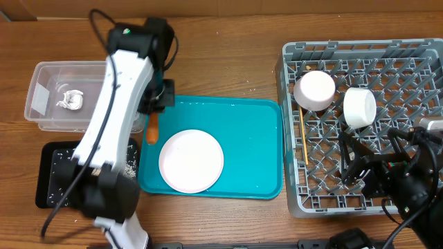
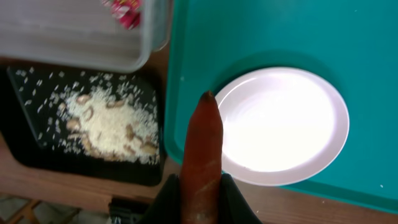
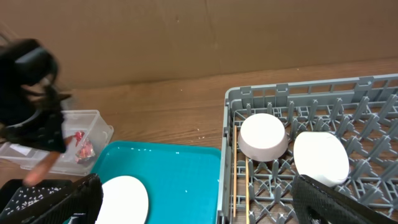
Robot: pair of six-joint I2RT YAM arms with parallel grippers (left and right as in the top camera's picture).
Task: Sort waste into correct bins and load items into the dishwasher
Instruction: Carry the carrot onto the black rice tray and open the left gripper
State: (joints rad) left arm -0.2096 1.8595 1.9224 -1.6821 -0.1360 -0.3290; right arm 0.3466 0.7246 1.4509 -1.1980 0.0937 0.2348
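Observation:
The black tray's rice (image 1: 130, 166) is below and back, so my left gripper needs to move back and down next and let go of the carrot (image 1: 151, 130) among the food scraps.
My left gripper (image 1: 152, 114) (image 2: 200, 186) is shut on the orange carrot (image 1: 151, 130) (image 2: 203, 149), holding it over the teal tray's left edge, between the plate and the bins. The white plate (image 1: 191, 160) (image 2: 286, 124) lies on the teal tray. The clear tub (image 1: 41, 76) (image 2: 74, 43) holds the white tissue ball (image 1: 70, 100) and the red wrapper (image 2: 126, 12) (image 3: 81, 144). The black tray (image 1: 48, 173) (image 2: 25, 143) is strewn with rice. Two white bowls (image 1: 315, 90) (image 1: 359, 106) and the chopsticks (image 1: 303, 142) (image 3: 239, 186) sit in the grey dish rack (image 1: 415, 62). My right gripper (image 1: 356, 162) (image 3: 199, 205) is open and empty over the rack's front.
The teal tray (image 1: 252, 152) (image 2: 280, 31) lies between the bins and the rack. My left arm (image 1: 111, 117) reaches over the black tray and the tub's right end. A cardboard wall (image 3: 186, 37) stands behind the table.

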